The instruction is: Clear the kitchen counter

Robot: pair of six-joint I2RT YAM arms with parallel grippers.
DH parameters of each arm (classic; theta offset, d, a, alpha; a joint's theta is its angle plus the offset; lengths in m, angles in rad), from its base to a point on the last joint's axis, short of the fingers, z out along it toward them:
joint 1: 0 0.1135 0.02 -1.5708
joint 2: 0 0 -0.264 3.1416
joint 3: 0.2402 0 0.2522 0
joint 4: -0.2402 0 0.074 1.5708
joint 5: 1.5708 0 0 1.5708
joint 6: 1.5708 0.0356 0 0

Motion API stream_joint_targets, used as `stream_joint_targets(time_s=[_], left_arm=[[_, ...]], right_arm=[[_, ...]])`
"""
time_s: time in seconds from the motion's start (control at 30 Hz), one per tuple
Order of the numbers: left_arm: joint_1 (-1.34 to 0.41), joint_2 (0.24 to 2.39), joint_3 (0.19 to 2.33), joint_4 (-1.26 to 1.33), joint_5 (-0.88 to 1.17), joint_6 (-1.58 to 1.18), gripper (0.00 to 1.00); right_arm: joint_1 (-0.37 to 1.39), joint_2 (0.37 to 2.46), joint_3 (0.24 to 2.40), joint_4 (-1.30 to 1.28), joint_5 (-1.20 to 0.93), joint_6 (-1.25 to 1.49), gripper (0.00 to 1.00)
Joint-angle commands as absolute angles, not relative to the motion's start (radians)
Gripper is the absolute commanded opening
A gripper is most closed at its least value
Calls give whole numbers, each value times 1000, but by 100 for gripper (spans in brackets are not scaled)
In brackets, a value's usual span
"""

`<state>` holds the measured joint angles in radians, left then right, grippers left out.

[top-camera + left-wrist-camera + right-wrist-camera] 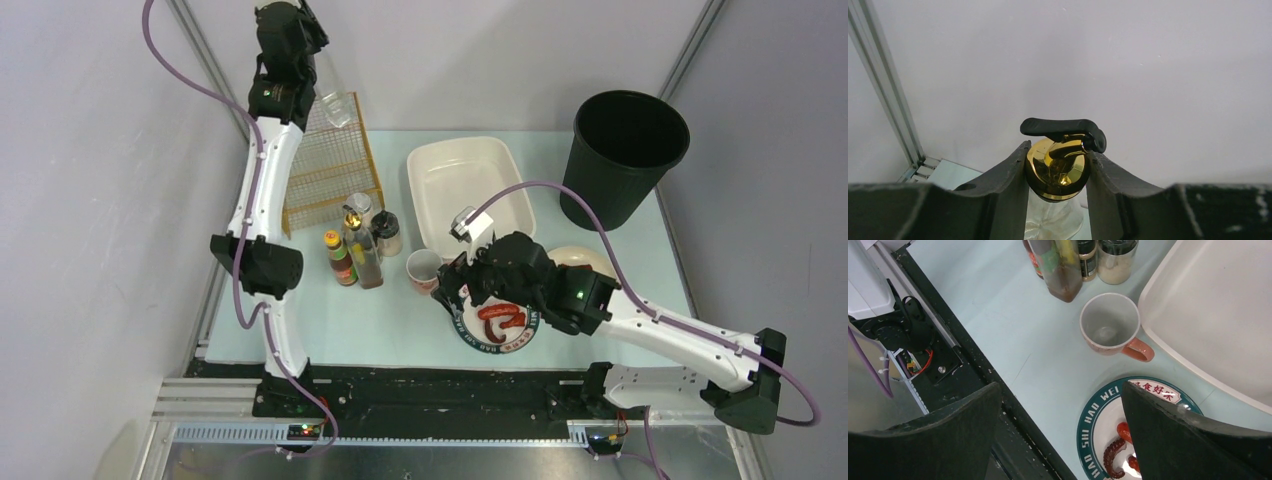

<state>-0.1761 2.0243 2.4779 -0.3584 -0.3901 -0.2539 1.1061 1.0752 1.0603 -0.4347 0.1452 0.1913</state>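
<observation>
My left gripper should next move down into the far end of the yellow wire rack (330,168) and release the dispenser bottle, as its base still hangs above the mesh.
The kitchen counter (390,325) is pale mint-blue. My left gripper (318,62) is raised at the far left, above a yellow wire rack (330,168). In the left wrist view it (1058,152) is shut on the gold cap of a clear glass dispenser bottle (1057,172), which also shows in the top view (337,103). My right gripper (452,292) is open and empty over the left edge of a teal-rimmed plate (505,345) holding red sausages and an octopus tentacle (1115,462). A pink-handled cup (1108,327) stands just beyond the plate (1098,422).
A white basin (470,185) sits at the back middle, with a black bin (625,150) at the back right. Several sauce and spice bottles (358,250) stand left of the cup. A beige bowl (585,258) lies behind my right arm. The black front rail (973,370) is close below.
</observation>
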Motion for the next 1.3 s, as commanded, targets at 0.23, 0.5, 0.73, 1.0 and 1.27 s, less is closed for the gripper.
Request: stream_joint_targets(time_s=[0.23,0.5,0.73,1.0,1.27], left_arm=[[-172,2046,2545,-79,-443,-182,0],[-173,2079,2539,-45,-464,-160,0],[-171,2118,2531,-20,-473,-167,0],[-171,2142,2496,-6,-479,-155,0],[-171,2151,2435,-6,-484,-157,0]], right_arm=[[1056,1067,1055,-393,97,207,94],[1013,1082,1050,-381,56,222,94],[989,1100,1042,-375,36,229,93],[977,1118,1042,-375,28,233,94],[955,1132,1039,-364,14,251,93]])
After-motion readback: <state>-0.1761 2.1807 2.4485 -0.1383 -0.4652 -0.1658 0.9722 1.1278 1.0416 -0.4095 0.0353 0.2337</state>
